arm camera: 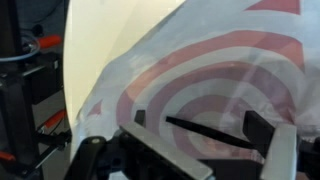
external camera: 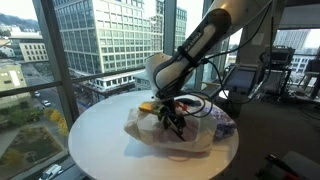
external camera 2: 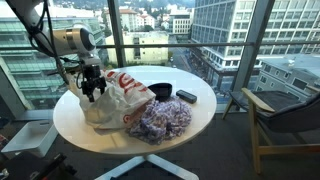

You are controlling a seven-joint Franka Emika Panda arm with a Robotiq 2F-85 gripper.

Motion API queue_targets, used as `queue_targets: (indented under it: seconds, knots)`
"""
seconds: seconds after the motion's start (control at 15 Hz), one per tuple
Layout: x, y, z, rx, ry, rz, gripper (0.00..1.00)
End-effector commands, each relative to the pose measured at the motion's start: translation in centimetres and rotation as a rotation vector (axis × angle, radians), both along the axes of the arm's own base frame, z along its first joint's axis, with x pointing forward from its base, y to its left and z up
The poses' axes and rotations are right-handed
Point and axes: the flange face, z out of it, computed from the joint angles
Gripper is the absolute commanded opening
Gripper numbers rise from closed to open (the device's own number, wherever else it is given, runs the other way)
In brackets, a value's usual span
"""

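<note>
The gripper has only the near side of the white bag between its open fingers, so it will next move outward and then lower into the crumpled middle of the bag.
A white plastic bag with red ring logos (external camera: 148, 128) lies crumpled on a round white table (external camera: 95, 140). It shows in both exterior views (external camera 2: 112, 100) and covers much of the wrist view (arm camera: 205, 70), with the table edge and floor at the left. My gripper (external camera: 175, 120) points down onto the top of this bag (external camera 2: 93, 88). In the wrist view its two fingers (arm camera: 200, 128) stand wide apart, open, with the bag's plastic between and just below them. Nothing is clamped. A dark thin strip crosses the plastic between the fingers.
A purple patterned cloth (external camera 2: 160, 120) lies beside the white bag. A black bowl (external camera 2: 161, 91) and a small black object (external camera 2: 186, 96) sit toward the window side of the table (external camera 2: 205, 118). Glass walls stand behind the table. A chair (external camera 2: 285, 120) stands nearby.
</note>
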Motion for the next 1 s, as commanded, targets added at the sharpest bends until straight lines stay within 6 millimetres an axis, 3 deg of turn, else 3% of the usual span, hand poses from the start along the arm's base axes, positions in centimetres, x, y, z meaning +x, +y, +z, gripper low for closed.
queue_targets:
  seconds: [0.0,0.6,0.93]
  knots:
    - [3.3,0.3,-1.1,0.015,-0.117,-0.159,1.0]
    - [8.1,-4.9,-2.5,0.005,-0.307,-0.593,1.0]
    - [10.1,-6.3,-3.0,0.031,-0.399,-0.828,1.0]
